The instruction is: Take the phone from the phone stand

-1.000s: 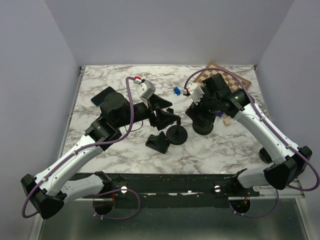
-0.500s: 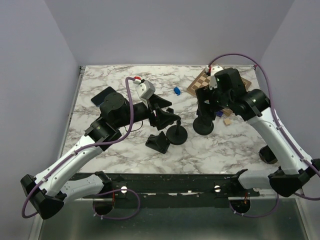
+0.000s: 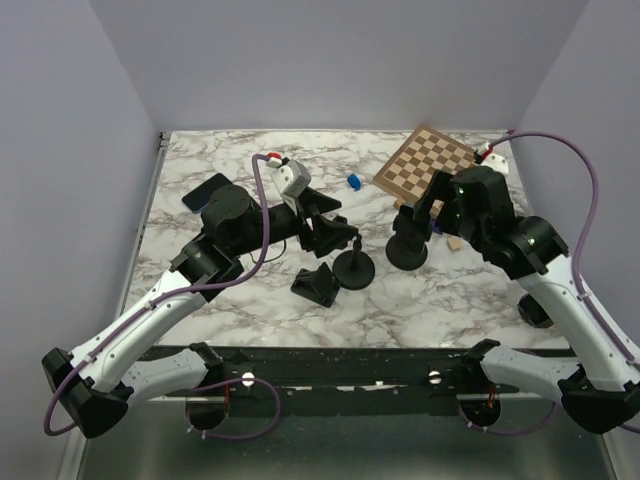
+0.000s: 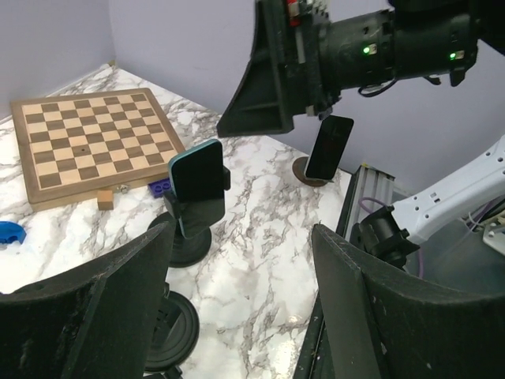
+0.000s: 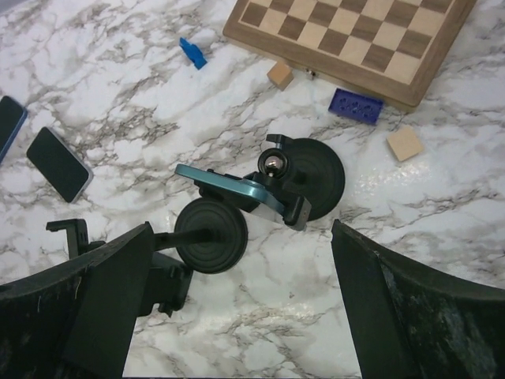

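Observation:
I will next move my right gripper to the left in the top view, turning it as it goes down over the teal phone's upper edge [image 5: 230,183], because that edge is at an angle to its fingers.
A teal phone [image 5: 229,188] sits tilted in the clamp of a black round-based phone stand [image 5: 306,178]. In the left wrist view the phone [image 4: 197,180] stands upright in that stand [image 4: 186,243], ahead of my fingers. My right gripper [image 5: 245,316] is open and empty, above the stand [image 3: 407,255] and apart from it. My left gripper [image 4: 245,316] is open and empty. It hovers left of the stand, over a second, empty stand [image 3: 353,270].
A chessboard [image 3: 428,163] lies at the back right, with a blue brick [image 5: 355,104] and wood cubes [image 5: 405,144] beside it. Two phones [image 5: 59,163] lie flat at the left. A loose black clamp [image 3: 318,285] lies near the front. Another dark phone [image 4: 329,148] stands upright at the right.
My right arm has drawn back to the right and swung its wrist round, uncovering the chessboard. The left arm has barely moved. The phone has stayed in the stand.

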Controlling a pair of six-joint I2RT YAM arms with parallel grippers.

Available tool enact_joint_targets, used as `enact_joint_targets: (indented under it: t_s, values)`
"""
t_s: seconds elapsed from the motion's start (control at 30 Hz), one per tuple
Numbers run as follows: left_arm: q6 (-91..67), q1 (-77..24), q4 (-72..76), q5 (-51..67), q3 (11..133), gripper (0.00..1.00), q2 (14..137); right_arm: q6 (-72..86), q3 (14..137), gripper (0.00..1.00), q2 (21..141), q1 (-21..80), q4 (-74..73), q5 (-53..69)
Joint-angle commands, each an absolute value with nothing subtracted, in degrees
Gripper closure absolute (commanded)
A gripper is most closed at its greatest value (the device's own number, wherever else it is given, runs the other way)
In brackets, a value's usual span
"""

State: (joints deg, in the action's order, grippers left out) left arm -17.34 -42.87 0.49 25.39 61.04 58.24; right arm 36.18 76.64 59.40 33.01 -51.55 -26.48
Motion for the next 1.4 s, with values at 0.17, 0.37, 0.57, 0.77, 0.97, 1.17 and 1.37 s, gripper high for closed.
enact_joint_targets:
  t_s: [0.17,0.37,0.57,0.77,0.97,1.17,1.37]
  values:
    - [-16.5,-43.1,0.1,23.9,60.7,0.21,59.3,41.6,78.8,0.00,67.9,34.5,-58.7,-31.4]
    - [-16.7,-43.1,-1.1,24.9,61.3,0.21,60.6,44.6,81.8,0.00,73.4,44.2,-61.5,-40.7]
    - [-17.0,-43.1,-1.5,25.1,61.5,0.21,61.3,56.3,86.8,0.00,82.0,50.4,-72.9,-55.1]
    - [-17.4,-43.1,-1.1,25.4,61.4,0.21,60.7,61.6,88.1,0.00,86.1,51.3,-74.7,-58.2]
    - [-17.2,-43.1,-1.0,25.0,61.3,0.21,59.9,57.9,86.0,0.00,85.4,51.2,-67.6,-59.9]
    - [-17.7,-43.1,-0.7,25.5,61.3,0.21,59.8,56.3,85.0,0.00,85.8,51.2,-64.3,-62.5]
    - [-18.0,-43.1,-0.6,25.4,61.1,0.21,59.7,54.4,83.7,0.00,85.7,49.7,-61.2,-63.1]
